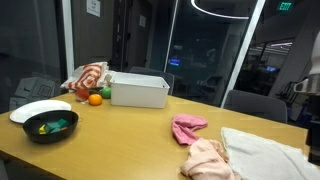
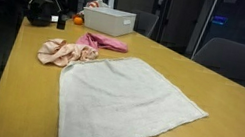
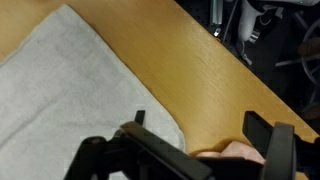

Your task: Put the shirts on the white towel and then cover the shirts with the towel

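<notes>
My gripper turns next as it moves past the towel corner, then lowers onto the folds of the peach shirt.
The white towel lies spread flat on the wooden table, also seen in an exterior view and at the left of the wrist view. A pale peach shirt lies crumpled just off one towel corner. The bright pink shirt lies beside it on the bare wood. In the wrist view my gripper hangs open above the table by that towel corner. Nothing is between its fingers. A bit of the peach shirt shows below them.
A white rectangular box stands at the back of the table. A red-and-white patterned bag, an orange, a black bowl and a white plate are near it. Chairs stand along the table's edge.
</notes>
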{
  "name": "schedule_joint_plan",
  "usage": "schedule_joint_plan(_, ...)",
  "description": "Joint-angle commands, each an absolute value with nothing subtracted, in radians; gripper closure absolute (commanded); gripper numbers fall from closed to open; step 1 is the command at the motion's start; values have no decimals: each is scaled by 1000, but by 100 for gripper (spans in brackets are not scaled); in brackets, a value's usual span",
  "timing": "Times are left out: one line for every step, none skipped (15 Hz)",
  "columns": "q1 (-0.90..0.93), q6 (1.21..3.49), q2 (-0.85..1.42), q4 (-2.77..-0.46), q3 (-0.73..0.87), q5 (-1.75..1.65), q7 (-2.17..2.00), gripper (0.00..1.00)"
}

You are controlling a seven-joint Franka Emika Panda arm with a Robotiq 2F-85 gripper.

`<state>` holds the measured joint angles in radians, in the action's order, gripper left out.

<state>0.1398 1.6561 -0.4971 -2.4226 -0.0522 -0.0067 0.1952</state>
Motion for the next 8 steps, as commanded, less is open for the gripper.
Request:
schedule_joint_plan(209,1758,-332,-2321,-128,-13,230,0)
schedule_joint_plan(221,1795,-290,-2293,-143,-16,236,0)
schedule_joint_plan(231,1850,-238,-2268,-154,-17,252,0)
schedule_joint_plan(234,1888,-191,-2240,-160,-9,262,0)
schedule_joint_plan(238,1926,-154,-2216,-161,5,280,0)
schedule_joint_plan(241,1968,-122,-2202,-160,25,308,0)
schedule_joint_plan(243,2011,-91,-2188,-161,51,330,0)
schedule_joint_plan(244,2041,-57,-2177,-163,79,371,0)
